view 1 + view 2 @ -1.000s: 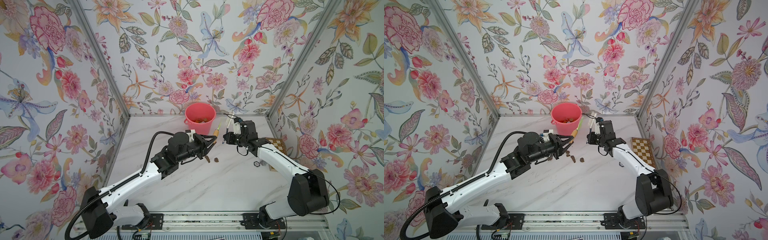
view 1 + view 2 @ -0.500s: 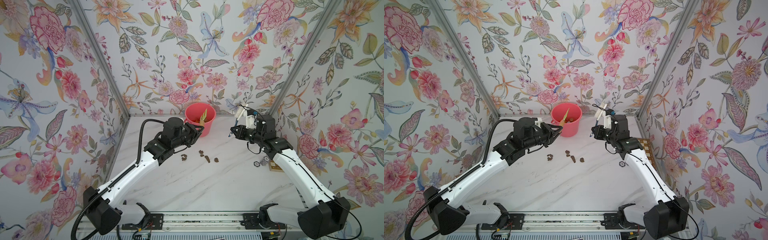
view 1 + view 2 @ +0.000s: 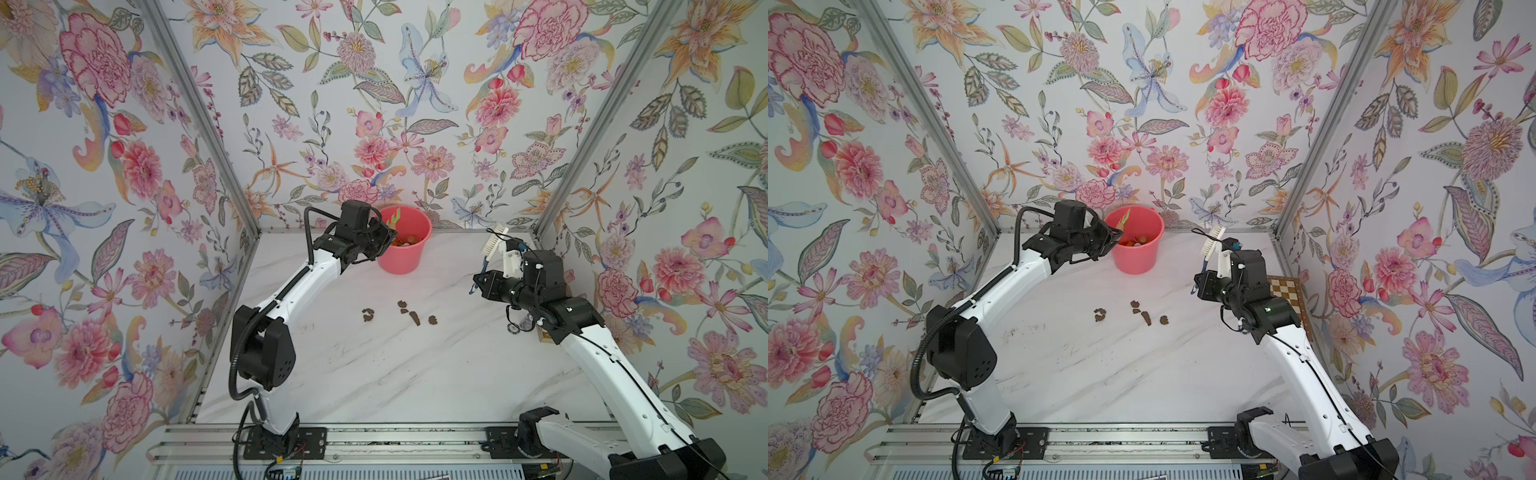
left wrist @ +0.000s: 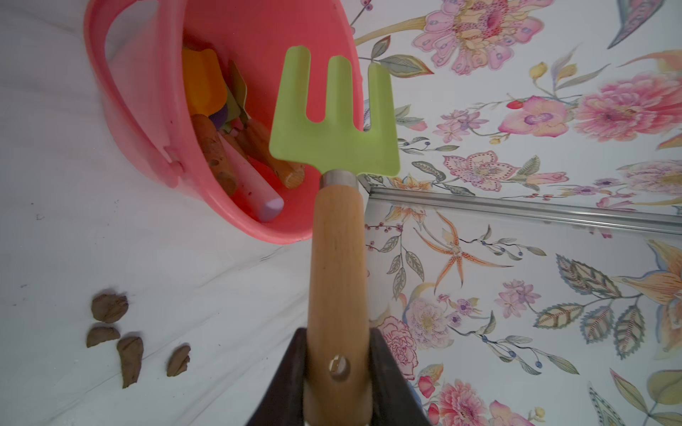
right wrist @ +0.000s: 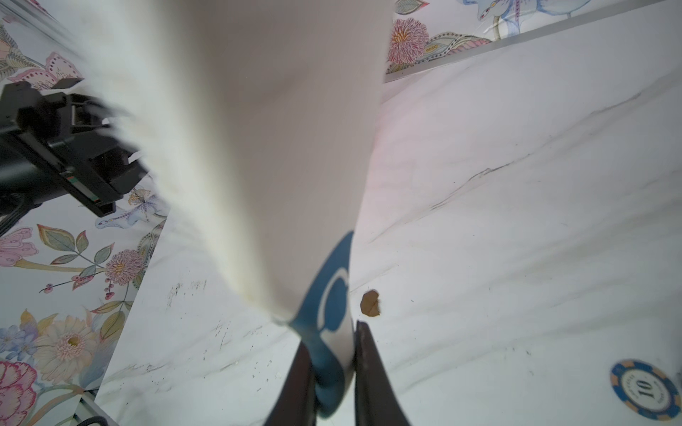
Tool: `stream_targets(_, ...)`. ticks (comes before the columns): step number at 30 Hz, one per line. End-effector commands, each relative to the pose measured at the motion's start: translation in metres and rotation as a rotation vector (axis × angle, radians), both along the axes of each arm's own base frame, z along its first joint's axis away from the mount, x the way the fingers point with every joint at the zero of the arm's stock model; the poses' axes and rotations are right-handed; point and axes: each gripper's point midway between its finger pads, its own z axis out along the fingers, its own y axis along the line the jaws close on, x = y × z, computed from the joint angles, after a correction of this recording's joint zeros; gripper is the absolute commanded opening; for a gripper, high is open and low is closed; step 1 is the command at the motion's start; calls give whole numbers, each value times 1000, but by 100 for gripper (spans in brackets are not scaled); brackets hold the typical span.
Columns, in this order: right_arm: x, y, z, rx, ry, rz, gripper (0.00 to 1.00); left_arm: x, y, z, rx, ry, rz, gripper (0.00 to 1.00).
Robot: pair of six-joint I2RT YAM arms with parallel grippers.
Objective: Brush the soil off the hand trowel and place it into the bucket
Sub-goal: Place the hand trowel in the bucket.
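Observation:
The wooden handle still reaches past the bucket's rim. I need to lower my left gripper and move it farther over the bucket's opening (image 3: 411,226) (image 4: 257,99), then let go of the handle.
The hand rake (image 4: 334,136) has a green three-tined head on a wooden handle. My left gripper (image 4: 337,332) is shut on that handle. In both top views the green head (image 3: 394,217) (image 3: 1125,217) pokes up over the near rim of the coral-pink bucket (image 3: 401,259) (image 3: 1136,259), with my left gripper (image 3: 384,241) beside the rim. Several brown soil lumps (image 3: 413,316) (image 3: 1100,315) (image 4: 110,308) lie on the marble table. My right gripper (image 3: 478,282) (image 5: 330,339) is shut on a white brush (image 3: 494,243) (image 5: 276,147) with a blue handle, held upright to the right of the bucket.
Inside the bucket (image 4: 121,92) lie other tools, an orange blade (image 4: 205,81) and wooden handles (image 4: 214,151). A blue poker chip (image 5: 644,389) and a small chessboard (image 3: 1285,295) sit by the right wall. Floral walls close in three sides.
My left arm swung the rake back from mid-table to the bucket's rim. My right arm drew away to the right with the brush. The soil lumps stay on the table.

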Motion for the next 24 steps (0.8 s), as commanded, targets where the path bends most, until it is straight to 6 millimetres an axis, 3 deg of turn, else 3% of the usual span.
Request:
stream_targets(1, -5, -11, -5, -33, -2, -36, 3, 11, -4, -2, 0, -2, -40, 0)
stream_targets(6, -9, -20, -8, -53, 12, -69, 3, 29, -12, -20, -3, 29, -45, 0)
stream_targets(13, -19, -29, -13, -54, 16, -116, 3, 45, -9, -37, 38, 59, -34, 0)
stream_targets(24, -23, -40, -16, -74, 15, -146, 4, 46, -3, -64, 60, 101, -13, 7)
